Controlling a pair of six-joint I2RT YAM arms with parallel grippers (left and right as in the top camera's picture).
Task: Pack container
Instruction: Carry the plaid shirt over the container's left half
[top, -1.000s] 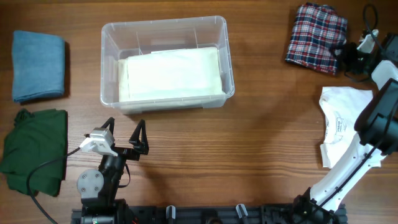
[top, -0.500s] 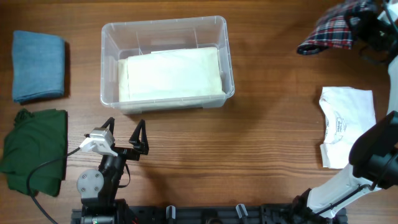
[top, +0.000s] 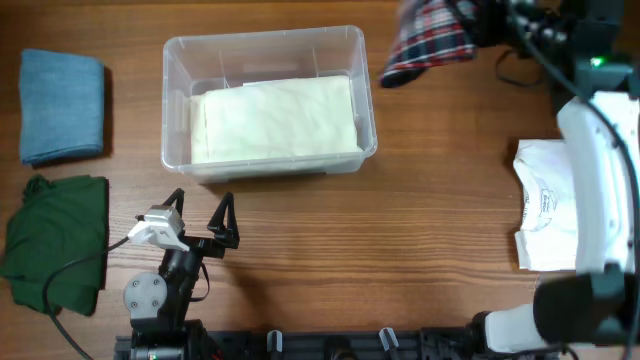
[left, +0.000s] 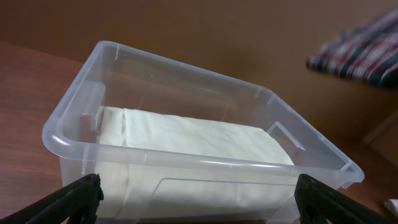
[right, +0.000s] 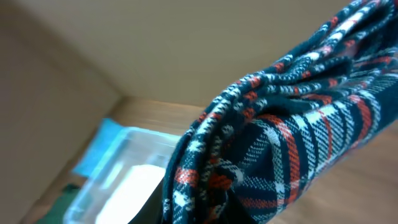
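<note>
My right gripper travels left in the overhead view next, then down. It releases the plaid cloth onto the cream cloth's end (top: 226, 122) (right: 126, 191) by the blue cloth, where room remains.
The clear container (top: 172, 100) sits at the table's upper middle with a folded cream cloth (top: 275, 118) lying flat inside; it fills the left wrist view (left: 68, 124). My right gripper (top: 480, 18) is shut on a plaid cloth (top: 428, 40) and holds it in the air just right of the container's far right corner. The plaid cloth (right: 292, 143) hides the right fingers in the right wrist view. My left gripper (top: 203, 215) is open and empty in front of the container, its fingertips (left: 198, 198) framing the near wall.
A folded blue cloth (top: 62, 105) lies at the far left, a dark green cloth (top: 55, 240) below it. A white printed shirt (top: 548, 205) lies at the right, partly under the right arm. A cable runs from the left gripper over the green cloth.
My right gripper has lifted the plaid cloth off the table's far right corner and carried it left toward the container. The left arm has not moved.
</note>
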